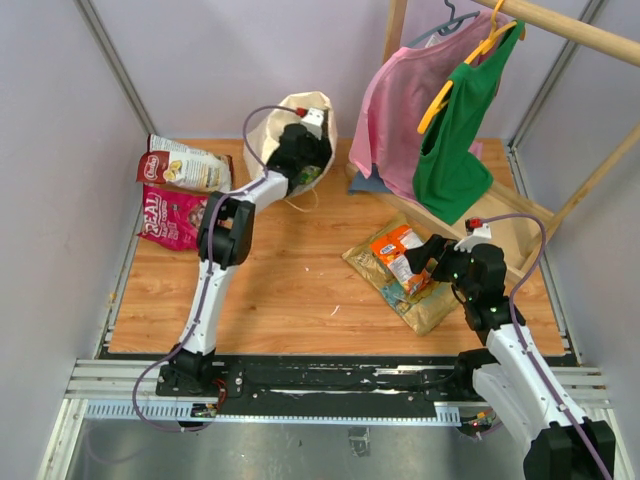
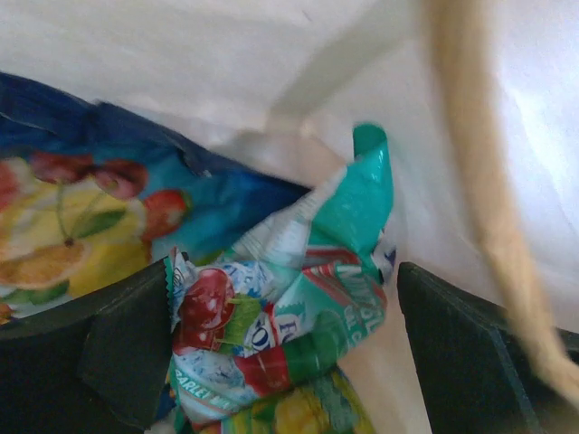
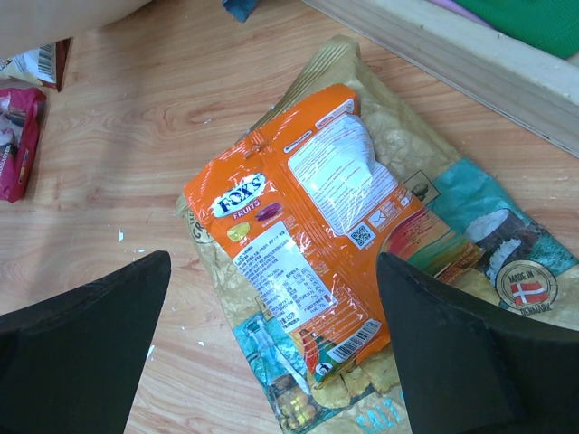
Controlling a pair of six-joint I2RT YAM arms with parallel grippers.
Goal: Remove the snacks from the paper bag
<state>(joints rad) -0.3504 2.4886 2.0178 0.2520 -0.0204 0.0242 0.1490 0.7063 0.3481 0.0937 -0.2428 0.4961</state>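
Observation:
The teal snack packet lies down inside the upright bag, so my left gripper needs to move back next and tip the bag toward me, then close on a packet at the bag's opening.
The paper bag (image 1: 283,118) stands at the back of the table, mouth toward me. My left gripper (image 1: 303,160) reaches into it and is open. In the left wrist view a crumpled teal snack packet (image 2: 308,289) lies between the wide-apart fingers of that gripper (image 2: 289,362), beside a blue fruit-print packet (image 2: 99,217). My right gripper (image 1: 424,262) hovers open above an orange packet (image 3: 308,226) that rests on a flat tan packet (image 3: 461,235); nothing is held in this gripper (image 3: 276,357). A red-white packet (image 1: 188,165) and a magenta packet (image 1: 172,217) lie at the far left.
A wooden clothes rack stands at the back right with a pink shirt (image 1: 395,100) and a green shirt (image 1: 455,150) hanging over its base board (image 1: 520,235). The bag's loop handle (image 2: 479,181) crosses the left wrist view. Walls close both sides.

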